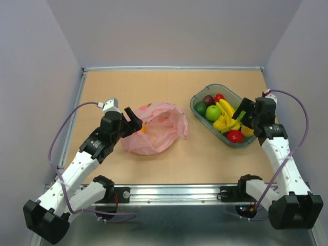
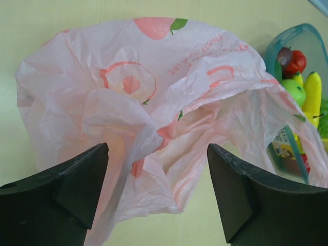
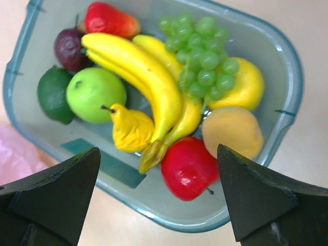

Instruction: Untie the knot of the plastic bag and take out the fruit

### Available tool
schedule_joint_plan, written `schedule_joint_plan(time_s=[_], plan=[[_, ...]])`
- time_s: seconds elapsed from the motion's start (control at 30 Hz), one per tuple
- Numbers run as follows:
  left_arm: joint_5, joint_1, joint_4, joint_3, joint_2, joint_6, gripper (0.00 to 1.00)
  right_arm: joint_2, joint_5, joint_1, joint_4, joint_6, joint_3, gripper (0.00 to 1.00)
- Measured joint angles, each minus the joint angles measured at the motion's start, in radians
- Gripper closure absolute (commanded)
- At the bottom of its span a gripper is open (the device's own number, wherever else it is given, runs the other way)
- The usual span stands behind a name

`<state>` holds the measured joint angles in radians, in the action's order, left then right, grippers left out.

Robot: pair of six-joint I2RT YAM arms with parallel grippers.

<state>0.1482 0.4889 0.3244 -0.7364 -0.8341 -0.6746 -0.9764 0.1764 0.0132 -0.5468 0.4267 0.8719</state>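
The bunched fold [image 1: 138,137] [image 2: 130,156] is below my left gripper, and its top already shows between my fingers. I will lower the open fingers around it next and close them.
The pink plastic bag [image 1: 159,128] lies crumpled at the table's middle, its mouth loose and open; no knot shows. In the left wrist view the bag [image 2: 154,92] fills the frame just ahead of my fingers. My left gripper [image 1: 134,119] is open at the bag's left edge, its jaws [image 2: 158,149] wide apart and holding nothing. The fruit sits in the grey tray [image 1: 215,85]: green apple [image 3: 96,94], green grapes [image 3: 202,51], red apple [image 3: 190,167], an orange-yellow fruit [image 3: 233,131]. My right gripper [image 1: 240,118] is open and empty above the tray's near side [image 3: 159,154].
The tray [image 3: 287,56] also holds yellow bananas [image 3: 148,77], a dark purple fruit [image 3: 69,47], a lime [image 3: 53,94] and a yellow pear [image 3: 131,128]. The tray's rim [image 2: 292,32] shows beyond the bag. Walls enclose the table at the back and both sides.
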Motion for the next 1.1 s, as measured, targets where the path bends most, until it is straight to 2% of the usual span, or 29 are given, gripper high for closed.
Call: schedule_joint_plan(time_s=[0.17,0.47,0.6,0.63,0.67,0.7,0.77,0.8,0.97,1.1], plan=[[0.033,0.011,0.047,0.003,-0.005,-0.116,0.11,0.004,-0.117,-0.004,0.001,-0.017,0.0,0.0],[0.126,0.13,0.06,0.074,-0.148,-0.272,0.12,0.032,-0.216,-0.156,0.047,-0.024,-0.026,0.0],[0.184,0.134,0.047,0.101,-0.202,-0.322,0.29,0.034,-0.233,-0.201,0.051,-0.027,-0.056,0.0],[0.206,0.134,0.043,0.11,-0.213,-0.335,0.44,0.034,-0.237,-0.211,0.051,-0.028,-0.06,0.0],[0.216,0.134,0.039,0.114,-0.218,-0.34,0.54,0.035,-0.241,-0.217,0.053,-0.029,-0.063,0.0],[0.235,0.134,0.036,0.119,-0.227,-0.348,0.75,0.037,-0.243,-0.224,0.053,-0.031,-0.063,0.0],[0.258,0.134,0.03,0.12,-0.241,-0.365,0.97,0.043,-0.25,-0.235,0.058,-0.031,-0.067,0.0],[0.272,0.134,0.026,0.12,-0.248,-0.354,1.0,0.049,-0.256,-0.24,0.06,-0.031,-0.068,0.0],[0.293,0.137,0.06,0.065,-0.282,-0.295,1.0,0.075,-0.283,-0.246,0.064,-0.046,-0.068,0.0],[0.333,0.211,0.129,-0.185,-0.364,-0.226,1.0,0.089,-0.312,-0.249,0.077,-0.078,-0.068,0.0]])
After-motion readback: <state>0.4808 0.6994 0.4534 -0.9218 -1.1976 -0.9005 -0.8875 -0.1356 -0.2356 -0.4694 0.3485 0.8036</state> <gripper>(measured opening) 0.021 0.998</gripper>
